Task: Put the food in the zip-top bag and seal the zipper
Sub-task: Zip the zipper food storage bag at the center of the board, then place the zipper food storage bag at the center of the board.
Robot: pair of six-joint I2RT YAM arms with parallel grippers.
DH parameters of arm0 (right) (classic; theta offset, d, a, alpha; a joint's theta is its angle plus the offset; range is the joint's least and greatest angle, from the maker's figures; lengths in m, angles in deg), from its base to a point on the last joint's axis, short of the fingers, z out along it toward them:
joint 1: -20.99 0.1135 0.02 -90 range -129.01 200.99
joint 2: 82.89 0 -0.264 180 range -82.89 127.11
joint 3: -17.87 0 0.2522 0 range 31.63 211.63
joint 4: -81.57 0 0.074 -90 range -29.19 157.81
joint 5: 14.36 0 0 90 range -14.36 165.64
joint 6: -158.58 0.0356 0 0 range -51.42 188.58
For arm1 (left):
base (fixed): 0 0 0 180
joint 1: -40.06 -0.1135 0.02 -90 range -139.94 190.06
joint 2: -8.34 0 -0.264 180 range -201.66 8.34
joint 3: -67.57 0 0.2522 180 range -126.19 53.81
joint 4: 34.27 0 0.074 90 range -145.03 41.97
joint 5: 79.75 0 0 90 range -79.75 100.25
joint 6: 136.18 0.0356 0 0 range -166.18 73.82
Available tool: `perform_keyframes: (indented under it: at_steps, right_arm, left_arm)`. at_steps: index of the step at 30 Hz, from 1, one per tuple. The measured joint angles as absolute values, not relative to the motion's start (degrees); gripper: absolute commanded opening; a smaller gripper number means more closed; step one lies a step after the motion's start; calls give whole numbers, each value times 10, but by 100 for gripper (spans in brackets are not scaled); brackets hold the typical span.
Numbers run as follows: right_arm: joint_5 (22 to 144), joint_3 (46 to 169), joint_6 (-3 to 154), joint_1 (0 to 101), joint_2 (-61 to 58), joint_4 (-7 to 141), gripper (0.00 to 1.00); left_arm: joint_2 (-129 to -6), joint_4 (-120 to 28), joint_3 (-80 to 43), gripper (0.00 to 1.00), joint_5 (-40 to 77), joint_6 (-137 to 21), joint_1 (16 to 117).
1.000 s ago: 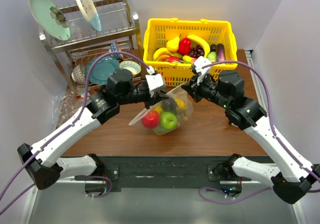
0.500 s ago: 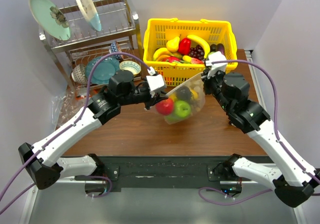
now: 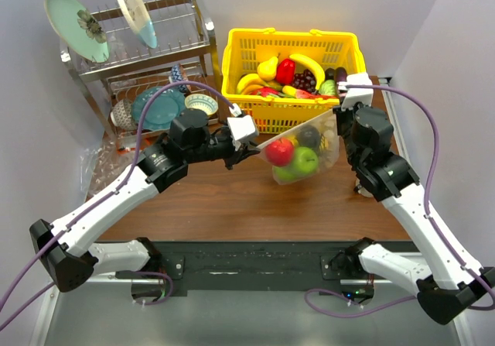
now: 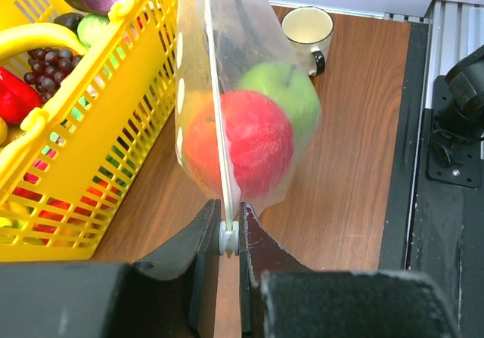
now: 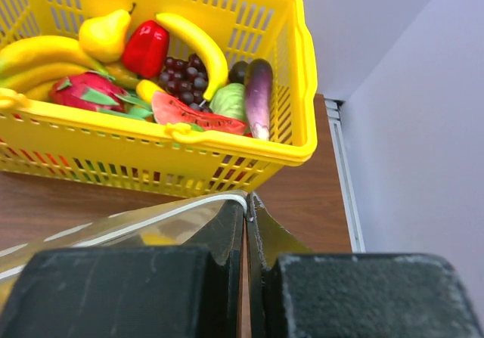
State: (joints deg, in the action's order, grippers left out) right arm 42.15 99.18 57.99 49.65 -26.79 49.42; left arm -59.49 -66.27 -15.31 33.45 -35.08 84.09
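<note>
The slider sits at the zipper's end, so my left gripper will turn outward and lower toward the basket's corner by the dish rack next, then open.
The zip-top bag (image 3: 329, 152) hangs in the air in front of the basket, stretched between my two grippers. Through its clear wall I see food: a red round fruit (image 3: 280, 152) (image 4: 253, 145), a green apple (image 3: 304, 160) (image 4: 283, 96) and a dark piece (image 3: 309, 135). The zipper (image 4: 215, 111) (image 5: 151, 221) runs taut and straight along the top edge. My left gripper (image 3: 251, 148) (image 4: 228, 215) is shut on the small white slider (image 4: 228, 240) at the zipper's left end. The bag's right top corner is pinched in my shut right gripper (image 3: 340, 115) (image 5: 247, 198).
A yellow basket (image 3: 290, 114) (image 5: 227, 153) with bananas, a pear, grapes and an eggplant stands just behind the bag. A dish rack (image 3: 139, 59) with plates and bowls is at the back left. A cream mug (image 4: 306, 28) sits on the table beyond the bag.
The right gripper drew the bag to the right. The right gripper swung out toward the basket's right corner, pulling the zipper edge straight.
</note>
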Motion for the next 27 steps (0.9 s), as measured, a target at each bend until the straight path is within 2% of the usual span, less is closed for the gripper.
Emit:
perform_keyframes:
  at_steps: [6, 11, 22, 23, 24, 25, 26, 27]
  right_arm:
    - [436, 977, 587, 480, -267, 494, 0]
    - [477, 959, 626, 466, -260, 499, 0]
    - [563, 864, 739, 451, -209, 555, 2]
    - [571, 864, 745, 451, -205, 562, 4]
    - [577, 864, 750, 451, -203, 568, 7]
    - [583, 864, 754, 451, -202, 572, 62]
    - [587, 864, 756, 451, -201, 574, 81]
    - [589, 864, 761, 451, -200, 576, 94]
  left_arm:
    - [-600, -655, -148, 0, 322, -353, 844]
    - [-619, -670, -151, 0, 256, -376, 843]
    - [-799, -773, -246, 0, 54, -464, 803]
    - [-802, -773, -249, 6, 45, -472, 798]
    - [-802, -773, -252, 29, 38, -481, 793]
    - [-802, -773, -256, 41, 32, -487, 786]
    - [-801, -771, -260, 51, 27, -495, 781]
    - [-801, -771, -264, 65, 20, -499, 774]
